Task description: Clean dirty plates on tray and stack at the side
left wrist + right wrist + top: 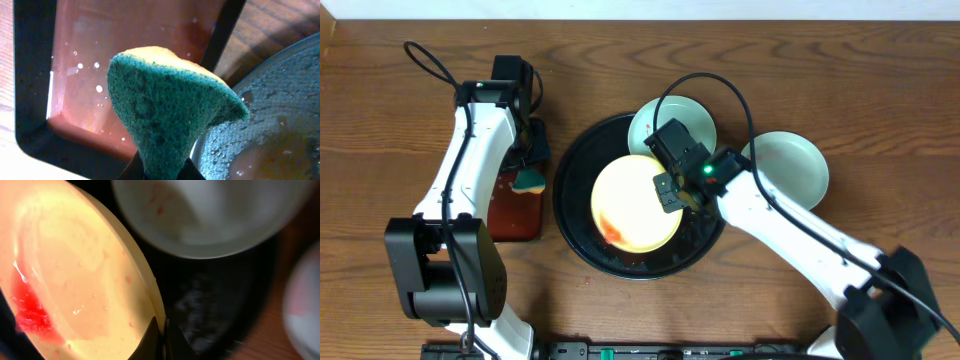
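Note:
My right gripper next carries the plate to the right in the overhead view, onto the table's mint plate [306,300] to release it, since that one already stands beside the tray.
The pale yellow plate [632,205] is held tilted above the round black tray [575,160], with a red smear [30,307] on its lower left part. My right gripper [669,192] [163,335] is shut on this plate's right rim. A mint plate [675,122] [210,215] rests on the tray's back rim. Another mint plate [788,170] stands on the table to the right of the tray. My left gripper [528,178] [161,170] is shut on a green and yellow sponge [165,110], held over the rectangular tray.
The small rectangular dark tray [515,215] [95,65] holds reddish water and sits just left of the round tray. A wet patch shows on the round tray's floor [280,100]. Black cables loop over both arms.

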